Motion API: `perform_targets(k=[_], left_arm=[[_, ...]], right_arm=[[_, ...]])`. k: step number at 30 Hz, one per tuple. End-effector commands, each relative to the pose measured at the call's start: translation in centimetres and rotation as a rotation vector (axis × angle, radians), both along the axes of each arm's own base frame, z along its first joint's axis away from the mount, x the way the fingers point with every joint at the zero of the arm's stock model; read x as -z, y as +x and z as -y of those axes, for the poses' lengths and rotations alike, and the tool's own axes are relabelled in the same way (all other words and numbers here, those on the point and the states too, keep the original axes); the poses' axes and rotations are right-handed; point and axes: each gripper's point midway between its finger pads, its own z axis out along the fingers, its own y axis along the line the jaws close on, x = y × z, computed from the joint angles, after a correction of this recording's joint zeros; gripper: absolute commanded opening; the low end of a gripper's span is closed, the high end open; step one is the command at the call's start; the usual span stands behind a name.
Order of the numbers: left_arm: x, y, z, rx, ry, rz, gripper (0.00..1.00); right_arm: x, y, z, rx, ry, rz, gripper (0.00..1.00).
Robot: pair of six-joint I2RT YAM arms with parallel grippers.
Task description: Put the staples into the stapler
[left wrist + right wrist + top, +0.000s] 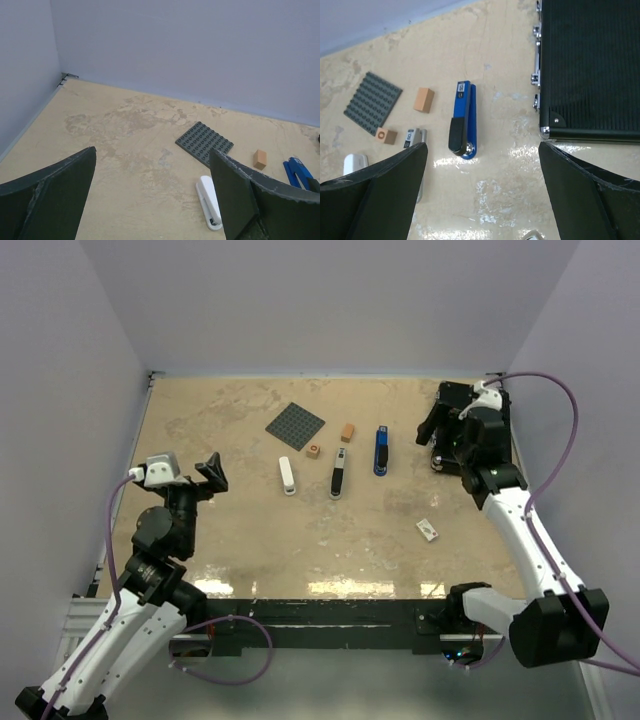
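Observation:
The blue stapler (463,120) lies closest among the staplers. My right gripper goes to the left in the top view next, then down to close astride the blue stapler's black end.
Three staplers lie mid-table: a white one (288,476), a black and silver one (339,472) and a blue one (381,450). The staples, a tiny whitish box (428,530), lie alone toward the near right. My left gripper (212,474) hangs open to the left of the white stapler (209,201), holding nothing. My right gripper (434,438) is open above the table just right of the blue stapler (463,120), which lies beyond its fingers. The staples box (532,235) barely shows at the bottom edge of the right wrist view.
A grey studded baseplate (296,426) lies behind the staplers, with two small orange blocks (347,432) (314,451) beside it. A black case (470,420) stands at the far right, close under the right arm. Walls enclose the table on three sides.

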Motion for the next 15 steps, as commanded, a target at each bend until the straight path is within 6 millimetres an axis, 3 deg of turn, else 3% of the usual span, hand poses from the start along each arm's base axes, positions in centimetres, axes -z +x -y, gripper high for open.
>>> perform_targets(k=[1, 2, 3, 5, 6, 15], left_arm=[[-0.8, 0.0, 0.6, 0.032, -0.003, 0.030, 1.00], [-0.8, 0.1, 0.7, 0.037, -0.003, 0.032, 1.00], [-0.8, 0.1, 0.8, 0.044, 0.001, 0.032, 1.00], [-0.7, 0.2, 1.4, 0.071, 0.009, 0.033, 1.00], [-0.7, 0.3, 1.6, 0.082, 0.014, 0.033, 1.00], [-0.2, 0.7, 2.2, 0.108, 0.043, 0.013, 1.00]], right_arm=[[1.2, 1.6, -0.3, 0.026, -0.006, -0.065, 0.98], [1.2, 2.1, -0.7, 0.030, -0.013, -0.073, 0.98], [3.0, 2.9, -1.2, 0.030, -0.028, -0.122, 0.98], [3.3, 3.7, -2.3, 0.021, -0.047, -0.150, 0.98], [5.3, 4.3, -2.8, 0.015, -0.062, -0.210, 0.98], [8.5, 8.2, -5.7, 0.001, -0.053, -0.298, 0.86]])
